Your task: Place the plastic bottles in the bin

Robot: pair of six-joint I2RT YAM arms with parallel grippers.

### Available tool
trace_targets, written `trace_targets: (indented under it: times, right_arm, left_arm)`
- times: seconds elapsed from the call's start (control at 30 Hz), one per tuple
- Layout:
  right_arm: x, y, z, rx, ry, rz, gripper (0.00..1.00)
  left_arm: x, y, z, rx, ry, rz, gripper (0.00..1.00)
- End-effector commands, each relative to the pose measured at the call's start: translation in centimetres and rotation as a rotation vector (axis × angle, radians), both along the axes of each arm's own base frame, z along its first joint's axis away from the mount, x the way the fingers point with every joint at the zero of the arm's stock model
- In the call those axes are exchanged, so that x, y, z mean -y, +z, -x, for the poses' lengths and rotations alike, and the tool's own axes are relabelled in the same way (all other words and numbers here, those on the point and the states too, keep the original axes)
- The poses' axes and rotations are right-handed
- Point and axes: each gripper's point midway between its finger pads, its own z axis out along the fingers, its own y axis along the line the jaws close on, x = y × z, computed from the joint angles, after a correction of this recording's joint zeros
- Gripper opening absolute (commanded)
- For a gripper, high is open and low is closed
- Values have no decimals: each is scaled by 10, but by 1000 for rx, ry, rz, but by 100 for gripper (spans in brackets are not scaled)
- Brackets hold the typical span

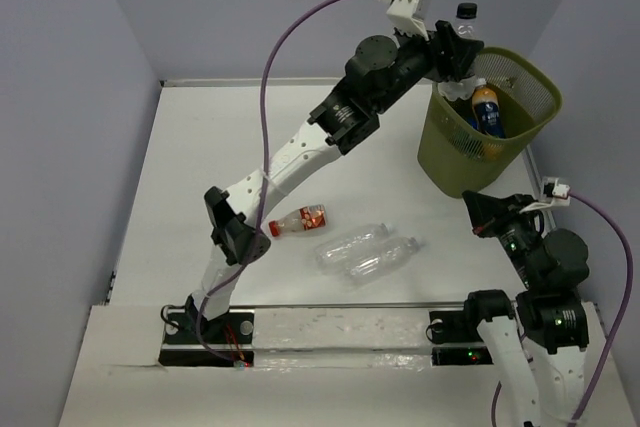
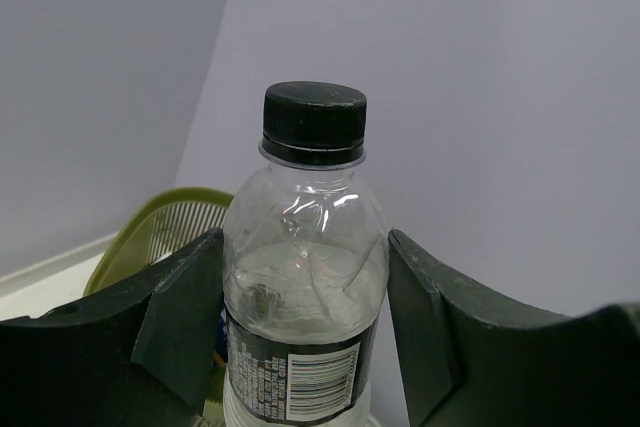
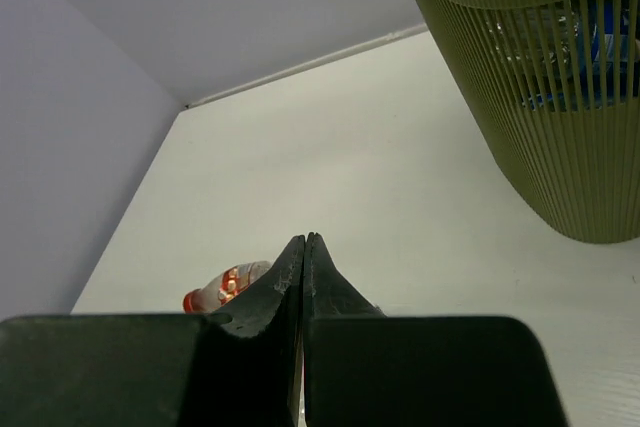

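Note:
I should next lower the bottle in my left gripper to the right in the top view, past the bin's rim, and let it go. The bin's opening point(image 1: 492, 97) point(image 2: 182, 232) is below there.
My left gripper point(image 1: 455, 47) is shut on a clear bottle with a dark label and black cap point(image 2: 305, 287), holding it upright in the air above the left rim of the olive-green bin point(image 1: 540, 82). The bin shows behind the fingers in the left wrist view point(image 2: 160, 222). Inside it lie an orange-filled bottle point(image 1: 487, 112) and blue-labelled ones. On the table lie a red-labelled bottle point(image 1: 298, 219) and two label-less clear bottles point(image 1: 352, 244) point(image 1: 383, 259). My right gripper point(image 1: 475, 215) is shut and empty, low beside the bin's near side point(image 3: 540, 137). The red-labelled bottle point(image 3: 225, 287) shows left of its fingers.
Grey walls close the table at the back, left and right. The bin stands in the far right corner. The black base rail point(image 1: 330, 332) runs along the near edge.

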Motion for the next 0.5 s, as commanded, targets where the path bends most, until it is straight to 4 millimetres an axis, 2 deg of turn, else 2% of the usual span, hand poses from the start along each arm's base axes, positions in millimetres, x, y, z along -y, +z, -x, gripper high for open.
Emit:
trace_targets:
  times: [0.0, 0.03, 0.07, 0.1, 0.17, 0.2, 0.27, 0.3, 0.33, 0.4, 0.47]
  right_arm:
    - [-10, -13, 18, -14, 57, -48, 0]
    - [-11, -17, 17, -25, 65, -54, 0]
    - [-13, -16, 21, -18, 73, -61, 0]
    - [-15, -18, 22, -22, 86, -63, 0]
    - [-16, -18, 24, -25, 95, -51, 0]
    - [-15, -18, 25, -27, 95, -45, 0]
    - [-16, -17, 26, -25, 100, -29, 0]
    - [-16, -16, 26, -24, 102, -23, 0]
    - [-16, -16, 26, -25, 103, -20, 0]
    - [-19, -11, 25, -24, 123, -18, 0]
    - [-22, -9, 25, -21, 143, -18, 0]
  left_arm:
    - [10, 42, 10, 179, -60, 133, 44]
    - [14, 38, 5, 184, -56, 142, 44]
    - [15, 43, 3, 208, -52, 176, 44]
    - [24, 31, -3, 205, -54, 178, 44]
    - [30, 29, -7, 220, -57, 213, 45]
    - [39, 19, -12, 213, -63, 224, 45]
    - [43, 15, -18, 215, -52, 261, 51]
    - [51, 1, -24, 200, -43, 255, 62]
    - [50, -4, -31, 188, -2, 262, 69]
    - [56, -12, -34, 197, 6, 258, 82]
    - [56, -11, -34, 211, 9, 256, 95]
